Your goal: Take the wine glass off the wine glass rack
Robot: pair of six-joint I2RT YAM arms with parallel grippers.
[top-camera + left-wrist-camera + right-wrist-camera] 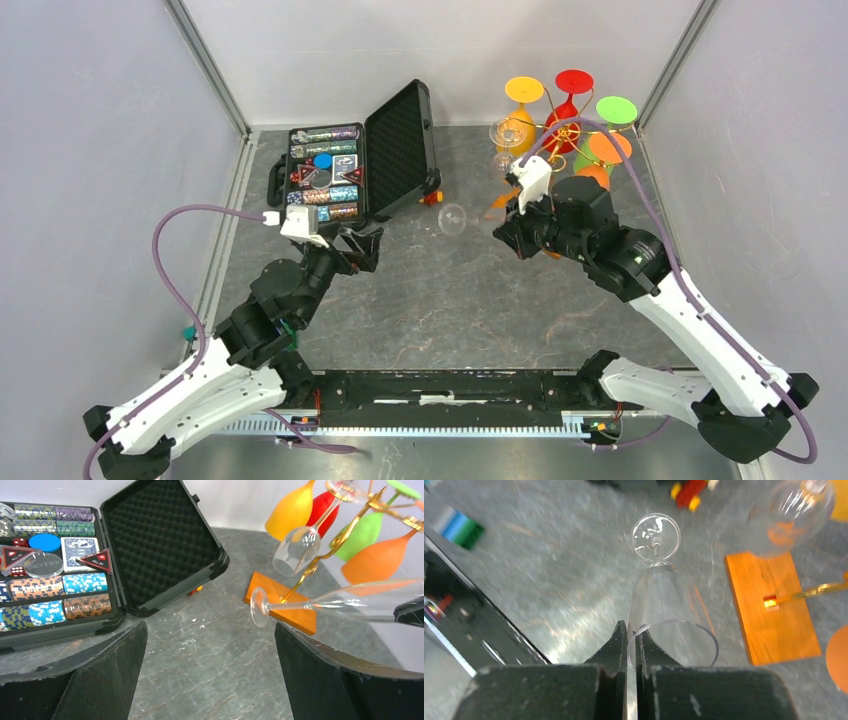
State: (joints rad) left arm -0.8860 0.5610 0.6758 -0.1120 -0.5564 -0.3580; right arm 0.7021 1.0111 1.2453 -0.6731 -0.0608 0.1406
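The right gripper moves back and down toward the bare tabletop beside the orange wooden base next, tilting downward because the glass's foot points sideways.
My right gripper (631, 632) is shut on the rim of a clear wine glass (664, 605), which it holds sideways above the table with its foot pointing away. The glass shows in the top view (455, 218) and in the left wrist view (340, 602). The wine glass rack (570, 135) stands at the back right, gold wire on an orange wooden base (769, 605). Another clear glass (297, 550) and several coloured glasses hang on it. My left gripper (210, 680) is open and empty over bare table, left of the held glass.
An open black foam-lined case (355, 165) with poker chips and cards lies at the back left. A small red and yellow toy (686, 491) sits by the case. Grey walls enclose the table.
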